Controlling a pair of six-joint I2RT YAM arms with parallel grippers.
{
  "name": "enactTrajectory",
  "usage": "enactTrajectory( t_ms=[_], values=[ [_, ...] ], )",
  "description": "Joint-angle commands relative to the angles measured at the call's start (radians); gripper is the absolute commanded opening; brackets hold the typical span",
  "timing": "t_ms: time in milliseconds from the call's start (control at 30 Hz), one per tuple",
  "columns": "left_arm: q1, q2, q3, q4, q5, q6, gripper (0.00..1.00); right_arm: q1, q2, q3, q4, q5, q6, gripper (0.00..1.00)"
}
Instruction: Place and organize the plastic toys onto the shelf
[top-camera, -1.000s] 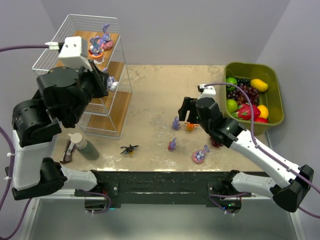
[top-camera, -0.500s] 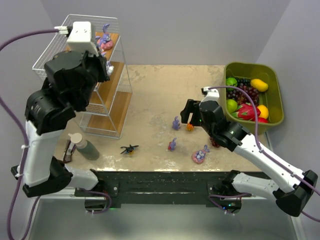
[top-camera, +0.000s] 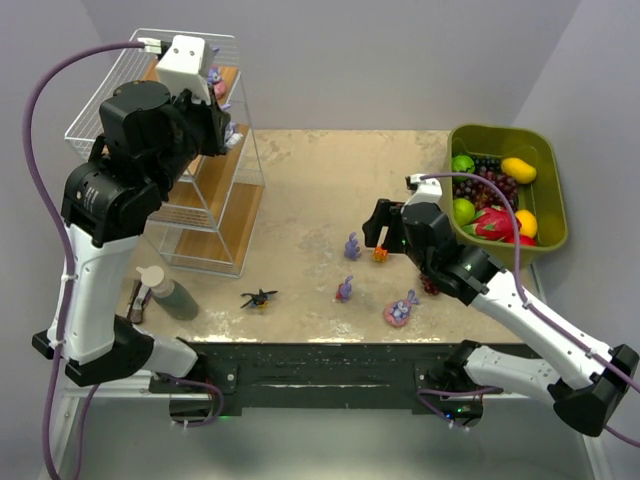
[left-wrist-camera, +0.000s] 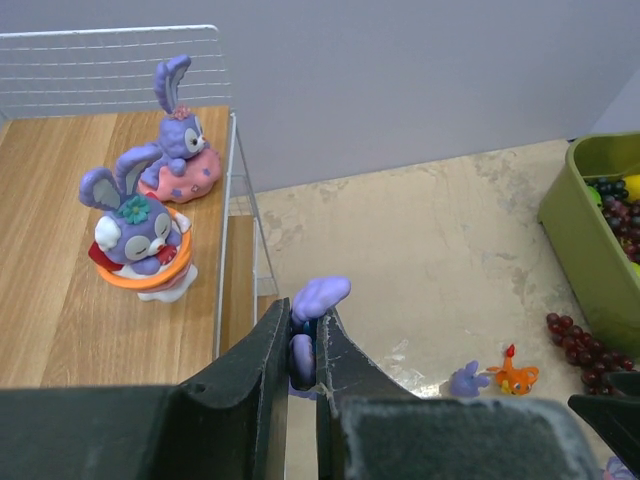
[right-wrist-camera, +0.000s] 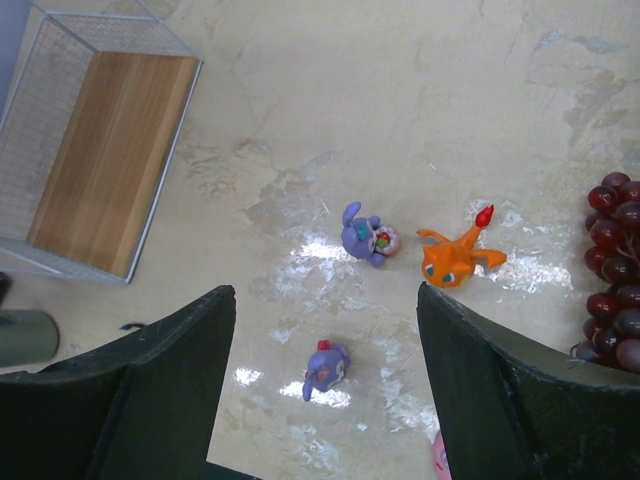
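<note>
The top board's near part (left-wrist-camera: 168, 350) is bare, so I will move my left gripper to the left in the top view, onto it, and release the purple bunny.
My left gripper (left-wrist-camera: 305, 315) is shut on a purple bunny toy (left-wrist-camera: 320, 293), and holds it just off the right edge of the shelf's (left-wrist-camera: 60, 300) top board. Two bunny toys stand on that board: one in an orange ring (left-wrist-camera: 140, 235), one on a pink cushion (left-wrist-camera: 180, 160). From above, the left gripper (top-camera: 228, 140) is beside the shelf (top-camera: 215, 215). My right gripper (right-wrist-camera: 325, 295) hangs open over the table, above a small purple toy (right-wrist-camera: 327, 368), with a purple bunny (right-wrist-camera: 365, 237) and an orange toy (right-wrist-camera: 455, 258) ahead. A black insect toy (top-camera: 259, 298) and a bunny on a pink base (top-camera: 401, 310) lie near the front edge.
An olive-green bin (top-camera: 548, 190) of fruit stands at the right. A dark grape bunch (right-wrist-camera: 610, 270) lies on the table beside the right arm. A green bottle (top-camera: 170, 293) stands in front of the shelf's lowest tier (right-wrist-camera: 110, 150).
My left arm has moved level toward the top tier, carrying the purple bunny toy. The right arm has shifted slightly right, still open.
</note>
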Motion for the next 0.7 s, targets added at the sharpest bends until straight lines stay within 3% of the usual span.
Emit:
enactTrajectory(
  t_ms=[0,333,667],
  values=[
    [0.056,-0.018,0.045,0.027,0.147,0.021,0.00,-0.002,0.015,0.027,-0.004,-0.004,0.000,0.76],
    [0.183,-0.020,0.052,0.002,0.190,-0.041,0.00,-0.002,0.043,0.063,-0.023,-0.021,-0.025,0.76],
    [0.229,-0.040,0.033,-0.049,0.154,-0.079,0.00,-0.003,0.079,0.076,-0.027,-0.064,-0.037,0.76]
  ],
)
